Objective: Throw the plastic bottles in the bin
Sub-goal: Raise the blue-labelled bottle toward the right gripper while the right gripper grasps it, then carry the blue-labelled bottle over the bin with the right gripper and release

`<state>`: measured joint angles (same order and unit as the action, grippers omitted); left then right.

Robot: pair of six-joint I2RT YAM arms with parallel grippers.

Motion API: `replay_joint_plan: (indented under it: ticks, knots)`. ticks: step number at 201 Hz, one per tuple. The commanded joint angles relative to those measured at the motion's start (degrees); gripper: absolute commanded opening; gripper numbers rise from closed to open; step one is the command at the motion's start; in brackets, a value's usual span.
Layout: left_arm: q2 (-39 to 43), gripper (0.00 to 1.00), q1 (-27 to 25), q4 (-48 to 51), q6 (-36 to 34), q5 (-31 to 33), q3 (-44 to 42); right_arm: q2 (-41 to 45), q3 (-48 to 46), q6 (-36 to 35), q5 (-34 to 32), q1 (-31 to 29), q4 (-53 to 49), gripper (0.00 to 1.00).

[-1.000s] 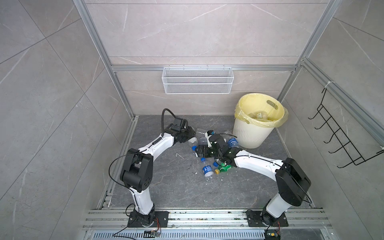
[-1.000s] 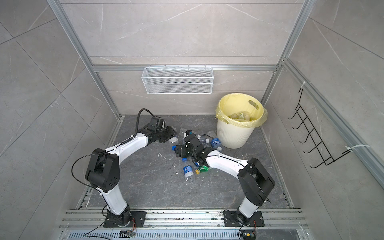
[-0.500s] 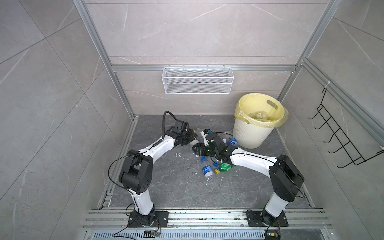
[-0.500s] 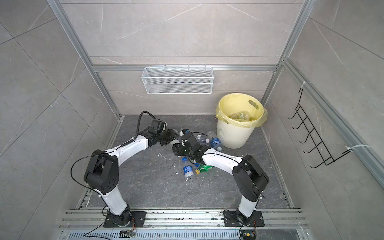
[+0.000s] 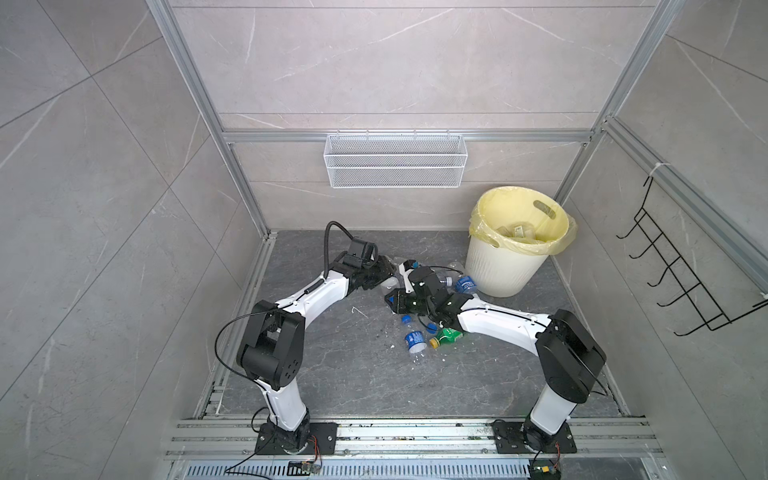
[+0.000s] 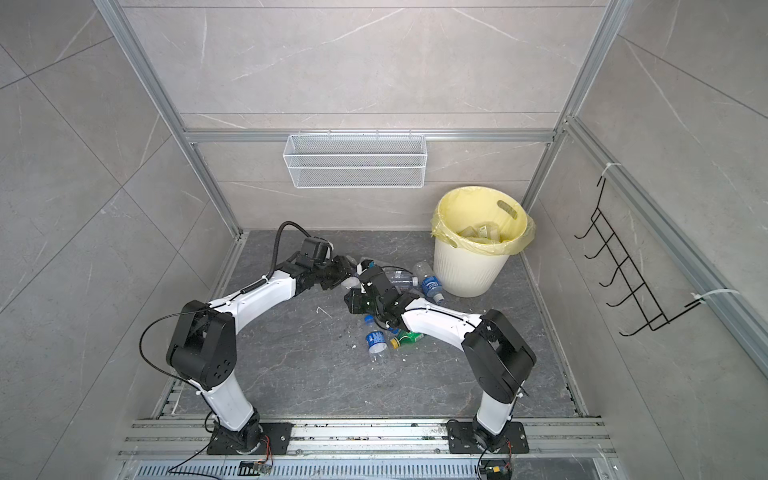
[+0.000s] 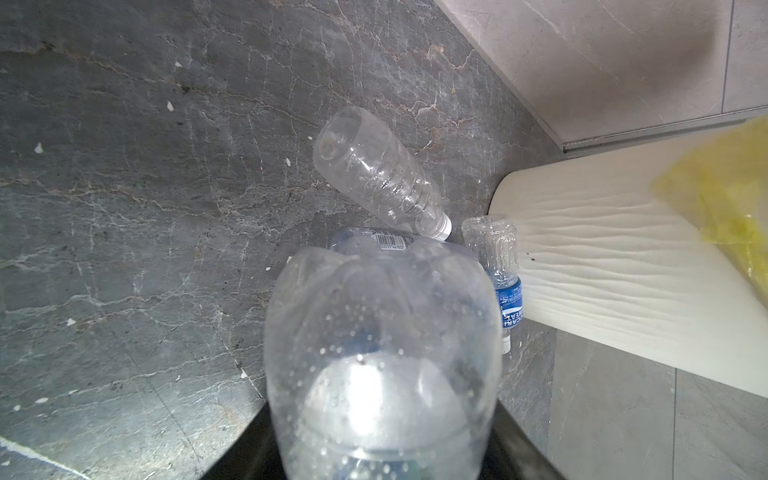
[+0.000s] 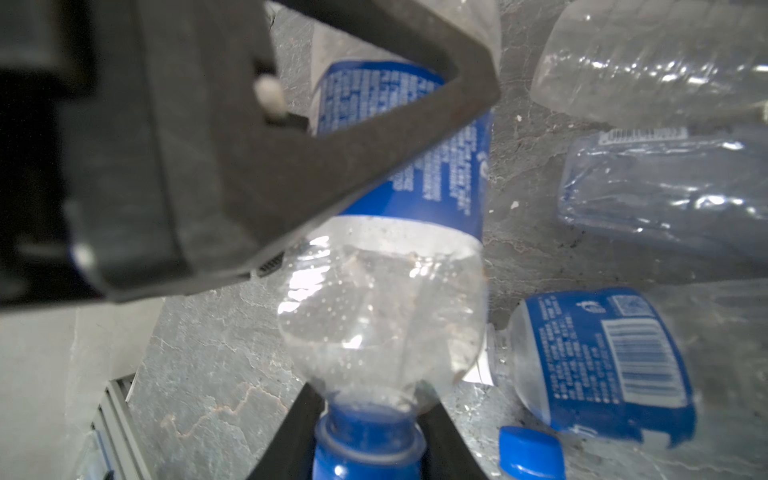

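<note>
The bin's opening [image 5: 520, 221] is higher than the robot's right gripper, so the right gripper should rise and swing toward it to release the blue-labelled bottle there.
My left gripper [image 5: 386, 275] [image 7: 382, 436] is shut on a clear plastic bottle [image 7: 382, 332] whose base points towards the camera. My right gripper [image 5: 395, 300] [image 8: 370, 436] is shut on the blue-capped neck of a blue-labelled bottle [image 8: 386, 316]. One of the left gripper's fingers [image 8: 291, 166] crosses that label; contact cannot be told. More plastic bottles lie on the floor: a blue-labelled one [image 5: 415, 340], a green one [image 5: 449, 336] and one [image 5: 465, 284] beside the bin. The cream bin [image 5: 505, 270] [image 7: 602, 257] with its yellow bag stands at the back right, with bottles inside.
A white wire mesh basket [image 5: 395, 166] hangs on the back wall and a black hook rack [image 5: 685, 270] on the right wall. Another blue-capped bottle [image 8: 530, 451] lies on the floor beside my right gripper. A clear bottle [image 7: 374, 174] lies near the bin's foot. Aluminium rails [image 5: 415, 432] run along the front.
My right gripper has moved left towards the left gripper and closed from wide open onto the blue-capped bottle neck. The left arm has shifted slightly right with its bottle.
</note>
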<state>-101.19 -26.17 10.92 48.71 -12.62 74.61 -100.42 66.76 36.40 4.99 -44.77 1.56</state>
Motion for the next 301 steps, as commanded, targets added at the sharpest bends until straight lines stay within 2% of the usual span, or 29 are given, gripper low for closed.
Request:
replay_joint_plan:
  ticks: [1, 29, 68, 108, 164, 237, 271, 301]
  knots:
    - [2.86, 0.57, -0.11, -1.06, 0.03, -1.35, 0.09, -0.34, 1.43, -0.36, -1.13, -0.06, -1.42, 0.26]
    - [3.45, 0.66, -0.11, 0.01, -0.67, -0.5, 0.66, 0.65, 1.41, -1.02, -1.74, -0.1, -2.61, 0.22]
    - [5.82, 0.88, 0.71, 1.79, -1.42, 1.35, 0.93, 3.7, 1.18, -3.2, -4.59, -0.1, -5.95, 0.2]
    - [10.79, 0.99, 1.89, 1.94, -2.02, 3.07, -0.85, 7.72, 1.17, -6.03, -8.07, -0.06, -10.44, 0.2]
    - [15.6, 1.0, 0.52, -1.99, -5.86, -0.09, -1.82, 14.36, 5.62, -13.17, -18.62, 0.25, -21.84, 0.19]
    - [17.02, 1.0, -13.08, -4.09, -22.74, 2.44, 3.04, 25.47, 15.03, -21.41, -32.1, 4.99, -33.36, 0.2]
    - [15.38, 1.0, -20.77, -2.26, -31.61, 4.14, 8.0, 31.53, 19.14, -24.34, -34.14, 10.49, -35.09, 0.19]
    - [13.62, 1.0, -22.95, -1.92, -33.21, 4.05, 10.23, 29.54, 22.81, -24.86, -31.01, 20.96, -36.42, 0.19]
